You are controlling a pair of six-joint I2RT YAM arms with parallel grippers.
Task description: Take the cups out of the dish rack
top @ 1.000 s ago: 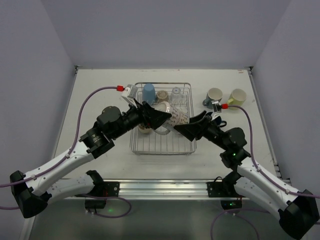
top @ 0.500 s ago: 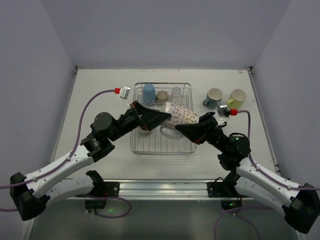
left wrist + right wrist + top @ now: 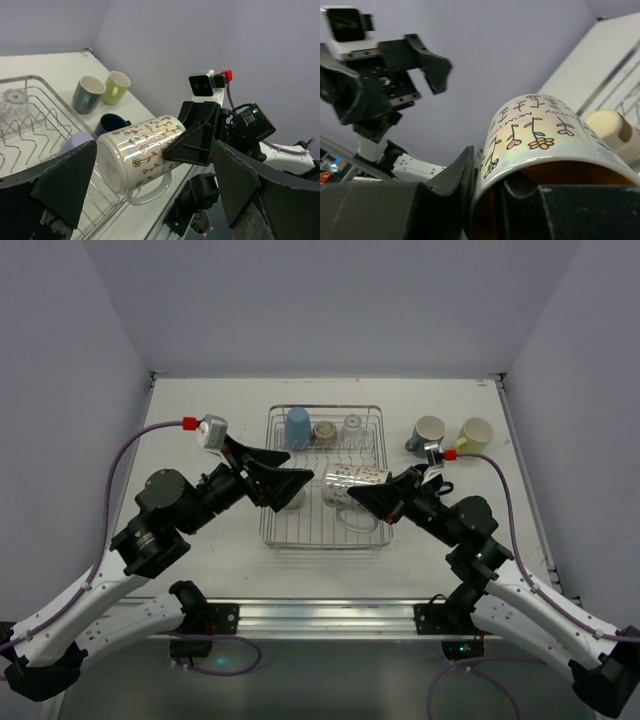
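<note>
The robot should next carry the floral mug (image 3: 356, 480) past the dark blue mug with its right gripper, then turn downward and lower to the table.
A white floral mug (image 3: 356, 480) hangs on its side over the right part of the dish rack (image 3: 324, 408). My right gripper (image 3: 385, 496) is shut on its rim, one finger inside and one outside (image 3: 454, 181). In the left wrist view the mug (image 3: 140, 155) floats apart from my wide-open left gripper (image 3: 154, 159). That gripper (image 3: 293, 480) sits over the rack's left side and holds nothing. Light blue (image 3: 298, 426), beige (image 3: 324, 430) and clear (image 3: 352, 426) cups stand along the rack's far row. A lavender cup (image 3: 75, 144) lies in the rack below.
On the table right of the rack stand a grey-teal mug (image 3: 428, 432) and a yellow-green mug (image 3: 475, 434). A dark blue mug (image 3: 111, 124) sits nearer, beside the rack's right edge. Another cup (image 3: 290, 499) is partly hidden under my left gripper.
My right gripper has shut on the floral mug's rim. My left gripper has let go of it, opened wider and drawn back to the left. The mug now rests with the right arm alone.
</note>
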